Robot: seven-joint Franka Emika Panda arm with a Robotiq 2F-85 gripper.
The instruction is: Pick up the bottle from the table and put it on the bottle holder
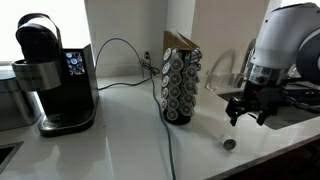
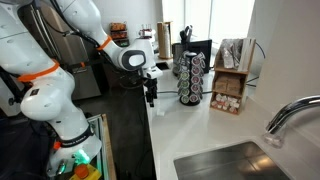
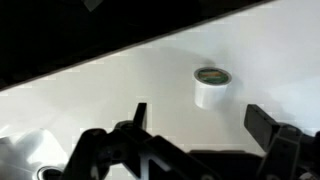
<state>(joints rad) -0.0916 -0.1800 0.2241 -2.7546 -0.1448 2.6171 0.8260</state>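
Next, my open gripper comes down toward the counter so its fingers straddle the coffee pod's white body [image 1: 229, 143] [image 3: 210, 96], since the coffee pod lies below and still beyond the fingers.
The coffee pod is tiny and round with a dark rim, lying on its side on the white counter near its front edge. In the wrist view the coffee pod has a white body and a dark lid and lies just beyond my fingers. My gripper [image 1: 248, 112] hangs above it, a little to the right, open and empty. It also shows in the wrist view [image 3: 197, 118] and in an exterior view [image 2: 151, 92]. The coffee pod holder [image 1: 181, 85] is a dark upright tower of silvery pod faces, standing left of my gripper, and shows in both exterior views [image 2: 191, 80].
A black coffee machine [image 1: 55, 75] stands at the far left, with a cable [image 1: 172, 150] running across the counter. A box of packets [image 2: 229, 85] stands beside the holder. A sink [image 2: 235, 162] and tap [image 2: 292, 115] lie beyond. The counter edge is close to the coffee pod.
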